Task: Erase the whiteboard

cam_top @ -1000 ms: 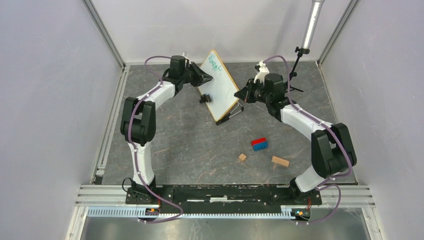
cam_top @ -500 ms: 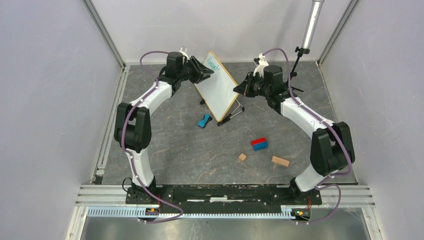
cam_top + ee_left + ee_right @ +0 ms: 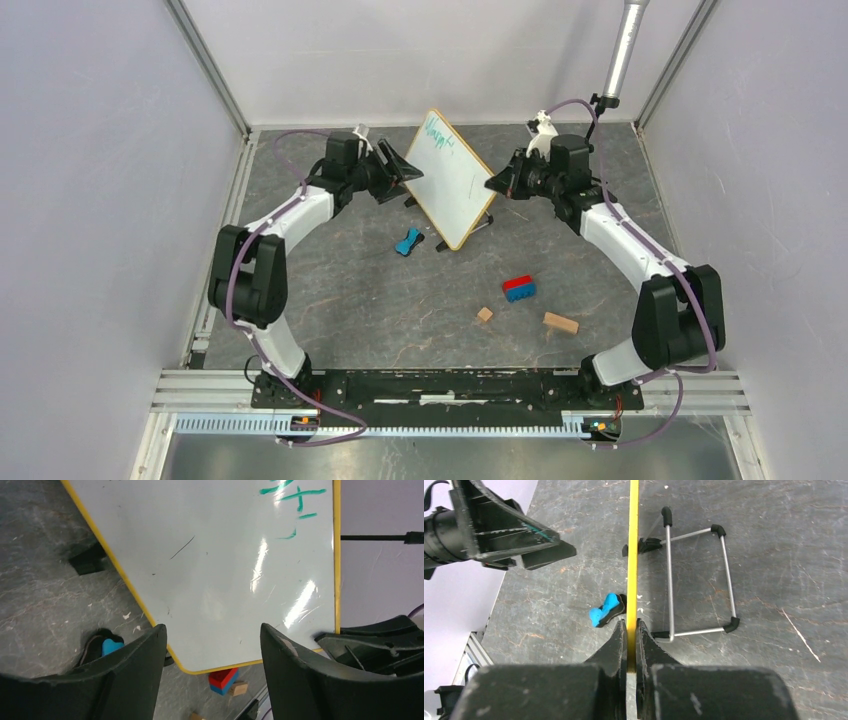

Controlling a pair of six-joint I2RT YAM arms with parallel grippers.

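The left gripper will next swing back and down and tilt its fingers downward to close on the eraser's blue top (image 3: 407, 241), because green marks are still on the whiteboard (image 3: 455, 180).
The whiteboard (image 3: 455, 180), yellow-framed with green marks (image 3: 437, 130) near its top corner, stands tilted at the back middle of the table. My right gripper (image 3: 497, 183) is shut on its right edge; in the right wrist view the jaws (image 3: 629, 625) pinch the yellow frame (image 3: 632, 555) seen edge-on. My left gripper (image 3: 408, 168) is open just left of the board face, holding nothing. In the left wrist view its fingers (image 3: 150, 650) frame the board's lower corner (image 3: 225, 570). A blue eraser (image 3: 407, 241) lies on the table below the board, also visible as the eraser (image 3: 604, 610) and the eraser (image 3: 111, 646).
A wire stand (image 3: 699, 580) lies behind the board. A red-and-blue block (image 3: 518, 288) and two wooden blocks (image 3: 485, 314) (image 3: 560, 322) sit nearer the front right. A pole (image 3: 622, 50) stands at the back right; walls enclose the table.
My left gripper opened and pulled back left from the board; the blue eraser dropped onto the table. The right gripper shifted the board slightly right.
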